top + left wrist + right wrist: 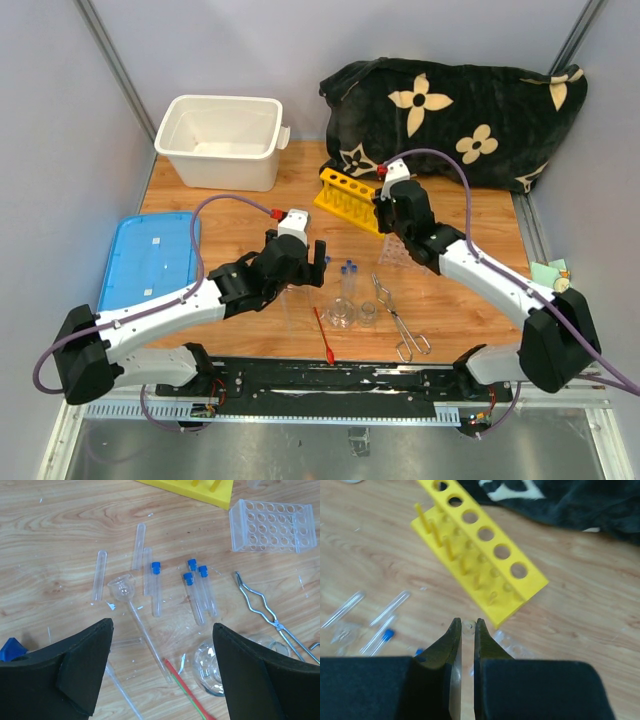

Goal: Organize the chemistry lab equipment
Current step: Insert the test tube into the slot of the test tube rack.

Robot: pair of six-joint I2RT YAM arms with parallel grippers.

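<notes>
I need to lower my right gripper onto the end peg (374, 222) (492, 597), by the clear rack, because that peg is bare and the clear tube's rounded end faces up.
My left gripper (318, 262) (162, 630) hangs open and empty over scattered glassware. Below it lie blue-capped tubes (200, 592) (347, 275), uncapped clear tubes (100, 572), a thin glass rod (147, 635), a red-tipped stick (187, 690) (323, 335) and small beakers (207, 665) (342, 315). Metal tongs (398, 315) (265, 612) rest to the right. My right gripper (388, 225) (468, 625) is shut on a clear tube whose rounded end shows between the tips. It hovers just in front of the yellow holed rack (480, 560) (348, 197). The clear plastic rack (270, 527) (395, 250) stands beneath that arm.
A white tub (220, 140) stands at the back left, its blue lid (150, 260) flat at the left edge. The black flowered cloth (460, 110) fills the back right. The blue base of a clear measuring cylinder (10, 649) lies by my left finger.
</notes>
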